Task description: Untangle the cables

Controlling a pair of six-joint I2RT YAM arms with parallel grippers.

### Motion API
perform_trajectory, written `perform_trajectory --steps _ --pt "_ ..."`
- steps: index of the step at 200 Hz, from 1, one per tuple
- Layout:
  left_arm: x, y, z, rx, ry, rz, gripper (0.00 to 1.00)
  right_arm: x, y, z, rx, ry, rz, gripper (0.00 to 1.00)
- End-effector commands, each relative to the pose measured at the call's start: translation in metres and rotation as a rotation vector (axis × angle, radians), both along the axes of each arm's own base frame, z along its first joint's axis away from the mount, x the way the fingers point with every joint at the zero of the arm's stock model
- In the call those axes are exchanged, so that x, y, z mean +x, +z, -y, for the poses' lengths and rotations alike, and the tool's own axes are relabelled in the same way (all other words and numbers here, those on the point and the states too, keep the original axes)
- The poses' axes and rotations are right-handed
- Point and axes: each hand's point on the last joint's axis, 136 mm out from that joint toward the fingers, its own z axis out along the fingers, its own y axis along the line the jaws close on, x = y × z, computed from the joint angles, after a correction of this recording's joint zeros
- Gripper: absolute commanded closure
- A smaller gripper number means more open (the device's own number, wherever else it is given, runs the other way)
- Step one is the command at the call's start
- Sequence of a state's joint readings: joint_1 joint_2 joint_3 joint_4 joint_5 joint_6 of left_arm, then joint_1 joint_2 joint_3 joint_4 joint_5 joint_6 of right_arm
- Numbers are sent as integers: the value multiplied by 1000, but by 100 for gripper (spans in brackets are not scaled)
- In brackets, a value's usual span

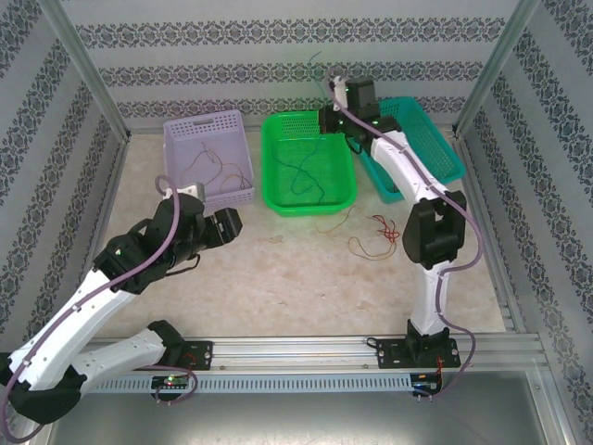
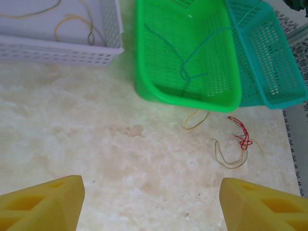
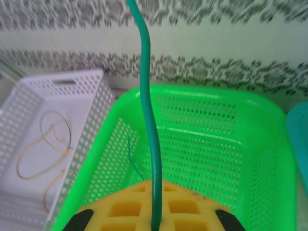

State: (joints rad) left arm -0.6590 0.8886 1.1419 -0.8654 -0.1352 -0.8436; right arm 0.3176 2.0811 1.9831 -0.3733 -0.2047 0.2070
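Note:
I should next move my right gripper back and down toward the mesh bottom of the green basket and let go of the dark green cable (image 3: 147,96), because more green cable is already inside.
My right gripper (image 1: 333,89) hangs over the back rim of the green basket (image 1: 275,167), shut on a dark green cable (image 3: 147,96) that rises straight out of its pads (image 3: 130,202). More green cable (image 2: 185,67) lies inside that basket. On the table in front of it lie a red cable (image 2: 242,133), a yellow loop (image 2: 196,120) and a brownish loop (image 2: 230,159), close together. Yellow-orange cables (image 2: 72,21) rest in the purple basket (image 1: 185,130). My left gripper (image 2: 151,204) is open over bare table, well short of the loose cables, with nothing between its fingers.
A teal basket (image 1: 435,139) stands to the right of the green one, their sides touching. Patterned walls and metal posts close in the table at the back and sides. My right arm (image 1: 431,232) stands just right of the loose cables.

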Motion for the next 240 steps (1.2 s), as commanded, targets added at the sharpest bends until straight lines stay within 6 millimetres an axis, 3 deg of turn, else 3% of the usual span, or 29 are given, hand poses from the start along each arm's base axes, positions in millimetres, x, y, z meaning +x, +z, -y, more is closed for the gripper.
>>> perform_trajectory --steps 1,25,55,110,176,217,240 --pt "-11 -3 -18 -29 79 -19 26 -3 -30 -11 -104 15 -43 100" --pt "-13 -6 -20 -27 83 -31 26 -15 -67 -28 -110 40 -145 100" --pt "-10 -10 -16 -28 79 -34 26 -26 -90 -37 -76 35 -251 97" --pt "0 -9 -3 -16 36 -39 27 -34 -120 -30 -48 1 -405 100" --pt "0 -9 -1 -19 30 -41 27 -40 -154 -18 42 -58 -614 100" --pt "2 -8 -1 -28 39 -33 27 -36 -161 -12 92 -81 -698 75" --pt "3 -9 1 -28 34 -37 27 -35 -149 -8 70 -89 -671 60"
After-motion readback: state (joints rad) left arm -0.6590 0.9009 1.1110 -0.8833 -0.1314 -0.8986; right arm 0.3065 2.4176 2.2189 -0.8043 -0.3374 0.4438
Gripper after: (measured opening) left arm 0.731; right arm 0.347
